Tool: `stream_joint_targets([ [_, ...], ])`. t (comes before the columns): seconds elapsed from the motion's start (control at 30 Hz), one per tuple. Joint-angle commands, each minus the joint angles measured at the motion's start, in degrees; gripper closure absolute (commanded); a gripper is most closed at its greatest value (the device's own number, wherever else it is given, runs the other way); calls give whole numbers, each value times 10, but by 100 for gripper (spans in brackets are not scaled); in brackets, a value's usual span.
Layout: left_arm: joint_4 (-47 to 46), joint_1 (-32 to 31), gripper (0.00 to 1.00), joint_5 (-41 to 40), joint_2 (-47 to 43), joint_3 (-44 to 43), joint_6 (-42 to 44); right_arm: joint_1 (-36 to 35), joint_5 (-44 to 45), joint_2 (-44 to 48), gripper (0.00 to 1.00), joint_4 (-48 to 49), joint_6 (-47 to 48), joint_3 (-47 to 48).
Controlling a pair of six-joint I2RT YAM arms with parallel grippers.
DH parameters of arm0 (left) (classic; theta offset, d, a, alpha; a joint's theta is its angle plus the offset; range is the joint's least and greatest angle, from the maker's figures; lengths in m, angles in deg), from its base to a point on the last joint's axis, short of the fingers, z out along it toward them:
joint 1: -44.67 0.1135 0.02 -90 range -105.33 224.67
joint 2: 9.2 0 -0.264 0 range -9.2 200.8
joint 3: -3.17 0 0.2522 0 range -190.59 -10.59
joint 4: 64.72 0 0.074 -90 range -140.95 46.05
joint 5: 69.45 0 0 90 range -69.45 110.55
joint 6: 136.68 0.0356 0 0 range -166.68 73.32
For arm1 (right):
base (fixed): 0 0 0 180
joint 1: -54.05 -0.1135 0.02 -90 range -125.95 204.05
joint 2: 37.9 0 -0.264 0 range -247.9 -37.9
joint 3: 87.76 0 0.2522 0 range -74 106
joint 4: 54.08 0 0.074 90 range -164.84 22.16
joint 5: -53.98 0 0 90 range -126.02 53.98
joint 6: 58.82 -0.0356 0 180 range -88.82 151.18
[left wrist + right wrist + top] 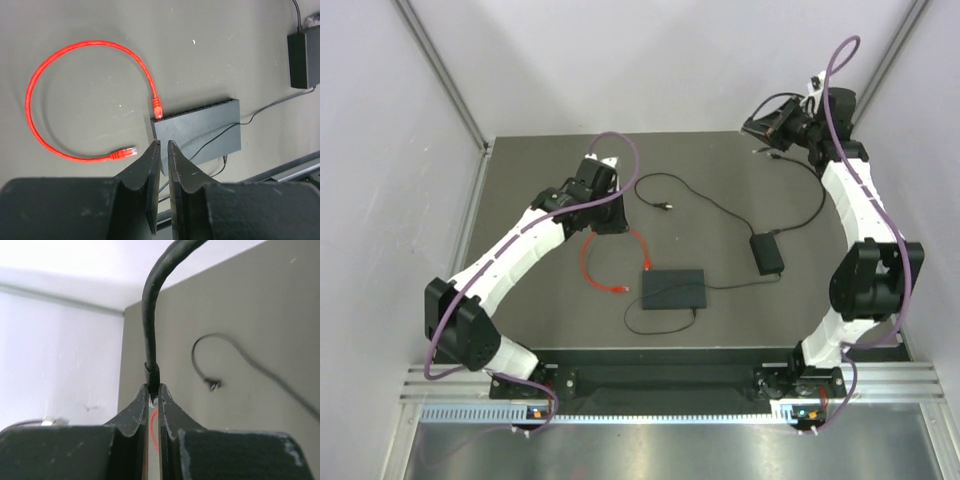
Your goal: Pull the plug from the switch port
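The black plug is still held high, so it comes down next in my right gripper and back toward the power-adapter brick, over bare mat beyond it.
The dark grey switch [672, 288] lies flat mid-table; it also shows in the left wrist view [200, 127]. A red cable [588, 258] loops left of it. One red plug [158, 109] sits in a port at the switch's corner, and the other red plug [125, 152] lies loose on the mat. My left gripper [607, 226] hovers over the red loop, with its jaws [163, 145] nearly together and empty. My right gripper [763, 135] is raised at the far right. It is shut [153, 391] on the black plug [151, 374] of a black cable.
A black power-adapter brick [767, 252] lies right of the switch, with thin black cables running to the switch and toward my right gripper. A loose black cable end [665, 208] lies on the mat behind the switch. White walls enclose the mat on three sides.
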Motion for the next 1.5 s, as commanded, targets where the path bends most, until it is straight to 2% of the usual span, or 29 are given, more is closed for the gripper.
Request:
stream_joint_targets([
  [0.0,10,19,83,35,-6,-8,36,40,-39,-47,100,164,-23,-23],
  [0.03,12,23,83,42,-10,-5,37,51,-54,-57,100,196,-24,-25],
  [0.13,3,41,83,60,-19,14,42,71,-56,-79,100,195,-28,-36],
  [0.33,-4,69,83,88,-10,14,49,105,-59,-65,100,202,-13,-126],
  [0.6,-1,80,83,113,14,-4,51,133,-13,-54,99,76,58,-222],
  [0.83,0,87,83,123,20,-5,37,150,24,-97,95,-54,110,-215],
  [1.03,5,88,83,127,17,6,20,155,41,-138,92,-89,134,-187],
  [1.13,4,87,83,132,16,16,9,155,37,-170,88,-106,137,-157],
  [1.17,4,87,83,134,16,18,5,155,37,-180,83,-120,143,-140],
  [1.4,7,87,83,137,16,20,-12,155,101,-167,70,-173,188,-105],
  [1.47,7,87,83,140,19,19,-15,154,107,-161,61,-193,195,-93],
])
